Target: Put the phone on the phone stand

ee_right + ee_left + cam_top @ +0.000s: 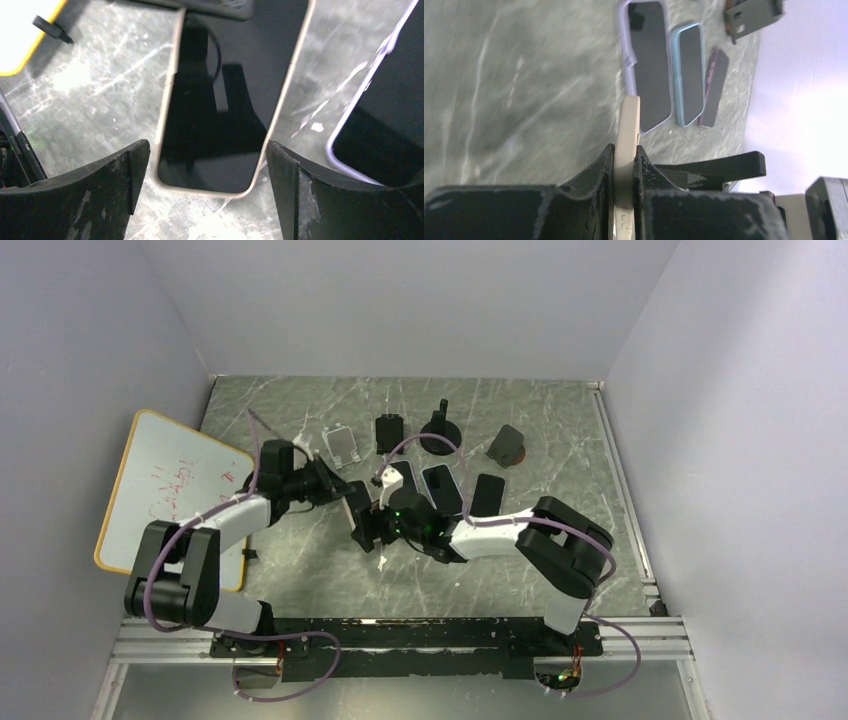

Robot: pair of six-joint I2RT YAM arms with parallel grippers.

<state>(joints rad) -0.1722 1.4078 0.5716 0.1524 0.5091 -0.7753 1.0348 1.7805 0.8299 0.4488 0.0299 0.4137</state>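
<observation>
The empty silver stand is outward of the left gripper, so the left gripper will next carry the phone outward, rest it against the stand's plate (341, 443) and release the phone's edge.
A phone with a beige rim and dark screen (225, 115) hangs a little above the table near the centre, and shows in the top view (357, 510). My left gripper (626, 155) is shut on its edge (629, 120); it is also in the top view (338, 497). My right gripper (207, 147) is open, one finger (100, 185) on each side of the phone's free end, not touching it. It shows in the top view (370, 530) too. Several phone stands stand at the back: a white one (342, 445), a black one (390, 433), a round black one (440, 430) and a grey one (508, 445).
Three other phones lie flat right of centre: purple-cased (405, 480), blue-cased (440, 488) and dark (487, 495). A yellow-rimmed whiteboard (165, 490) leans at the left with small black feet at its edge. Walls close in the table's left, back and right.
</observation>
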